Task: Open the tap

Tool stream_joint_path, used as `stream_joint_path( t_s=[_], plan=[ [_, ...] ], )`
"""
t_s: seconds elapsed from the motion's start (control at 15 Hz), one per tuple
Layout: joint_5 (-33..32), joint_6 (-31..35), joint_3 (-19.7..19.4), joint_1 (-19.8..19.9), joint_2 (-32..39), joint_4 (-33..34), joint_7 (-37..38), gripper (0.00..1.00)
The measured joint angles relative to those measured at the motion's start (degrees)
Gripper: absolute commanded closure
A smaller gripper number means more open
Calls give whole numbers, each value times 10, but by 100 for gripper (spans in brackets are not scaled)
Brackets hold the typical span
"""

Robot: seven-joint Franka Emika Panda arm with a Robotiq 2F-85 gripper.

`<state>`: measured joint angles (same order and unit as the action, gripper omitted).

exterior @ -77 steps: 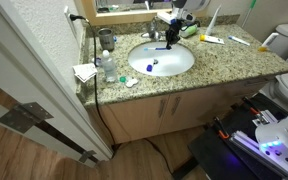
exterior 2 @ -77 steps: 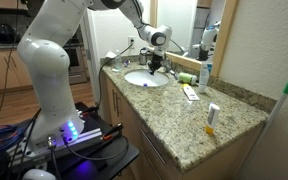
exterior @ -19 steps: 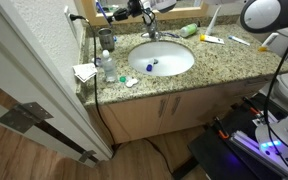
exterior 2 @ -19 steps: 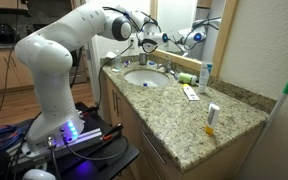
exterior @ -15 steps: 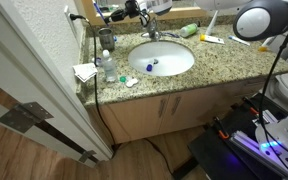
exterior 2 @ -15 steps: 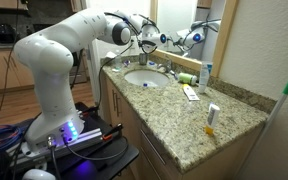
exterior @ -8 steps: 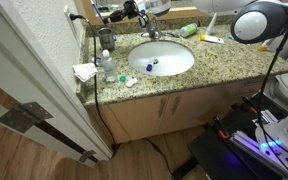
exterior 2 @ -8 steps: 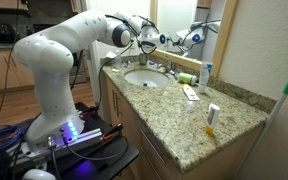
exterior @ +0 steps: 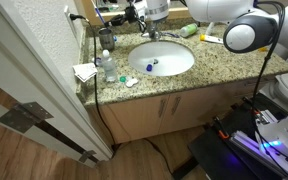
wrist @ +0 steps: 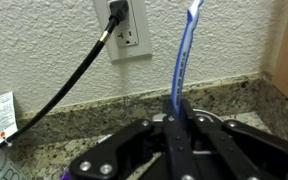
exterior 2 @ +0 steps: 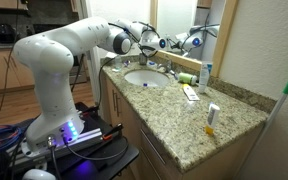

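Note:
My gripper moves down toward the cup in the counter corner next and releases the blue toothbrush, since it stands upright with the cup's rim just beyond.
The tap is a small chrome faucet at the back rim of the oval sink. It also shows in an exterior view behind the sink. My gripper hangs above and to the left of the tap, near the wall, and shows in both exterior views. In the wrist view the gripper is shut on a blue toothbrush that stands upright between the fingers, its top end out of view. The tap is out of the wrist view.
A wall outlet with a black cord is straight ahead. A green soap bottle, a cup and tubes lie on the granite counter. A mirror is behind the sink.
The arm's upper links have swung in over the right side of the counter. The gripper has risen and moved to above the back left of the sink, still holding the toothbrush.

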<state>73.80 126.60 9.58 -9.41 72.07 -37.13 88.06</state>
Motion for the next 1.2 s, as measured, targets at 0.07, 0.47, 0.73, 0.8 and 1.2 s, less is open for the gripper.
stream_joint_path(
  t_s=[0.07,0.47,0.73,0.8,1.2],
  plan=[
    [0,1,0,0,4,8,0,98],
    [-63,1,0,-1,10,11,23,98],
    [-84,1,10,-2,12,14,28,98],
    [-84,1,15,-2,12,16,28,98],
    [-86,2,23,-1,14,25,28,91]
  ],
)
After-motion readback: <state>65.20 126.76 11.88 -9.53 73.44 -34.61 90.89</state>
